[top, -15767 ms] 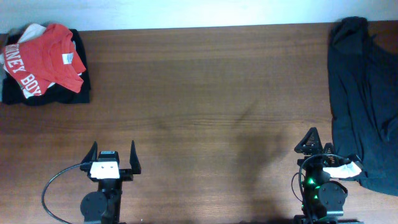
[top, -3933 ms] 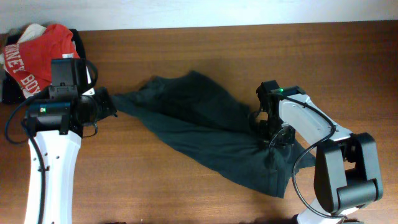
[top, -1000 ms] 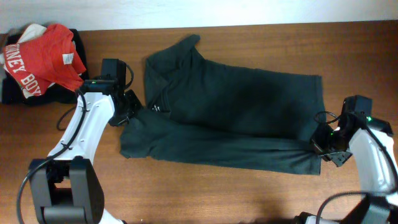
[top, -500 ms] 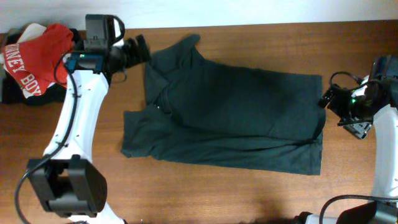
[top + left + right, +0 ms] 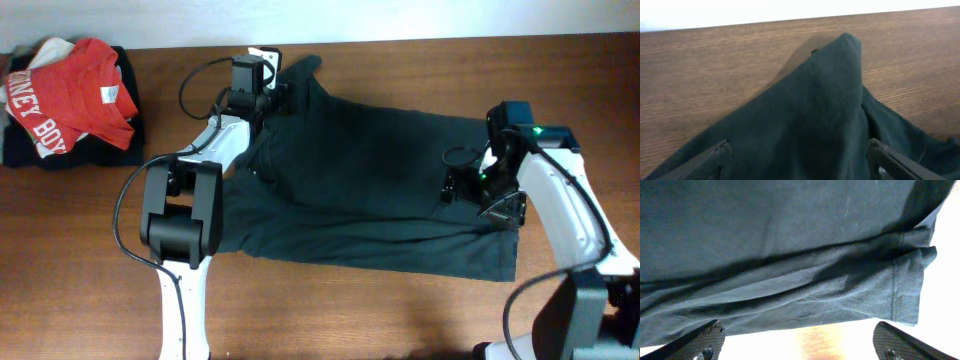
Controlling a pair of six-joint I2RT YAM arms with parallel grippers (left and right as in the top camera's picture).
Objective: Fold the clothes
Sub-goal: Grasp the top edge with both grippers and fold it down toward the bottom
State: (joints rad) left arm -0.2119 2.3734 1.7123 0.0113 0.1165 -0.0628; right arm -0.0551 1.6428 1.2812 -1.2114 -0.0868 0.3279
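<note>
I will move my open right gripper outward and down onto the shirt's far corner [image 5: 482,124] next. That corner is outward of it, at the right in the overhead view.
The black shirt [image 5: 370,180] lies spread out across the table, plain dark side up, with no letters showing. My left gripper [image 5: 282,95] is open at the shirt's upper left corner. In the left wrist view its fingers [image 5: 800,165] straddle a raised fold of the shirt [image 5: 815,110] without pinching it. My right gripper [image 5: 478,190] is open over the shirt's right part. In the right wrist view its fingers [image 5: 800,347] are wide apart just off the wrinkled hem [image 5: 790,295].
A red shirt with white lettering [image 5: 70,85] lies on a dark folded pile [image 5: 70,152] at the far left back corner. The wooden table [image 5: 380,315] runs along the front; its back edge [image 5: 715,30] lies just behind the shirt's corner.
My left gripper has moved right onto the shirt's upper left corner. My right gripper has moved left from off the shirt's right edge to over its right part. The shirt lies as before.
</note>
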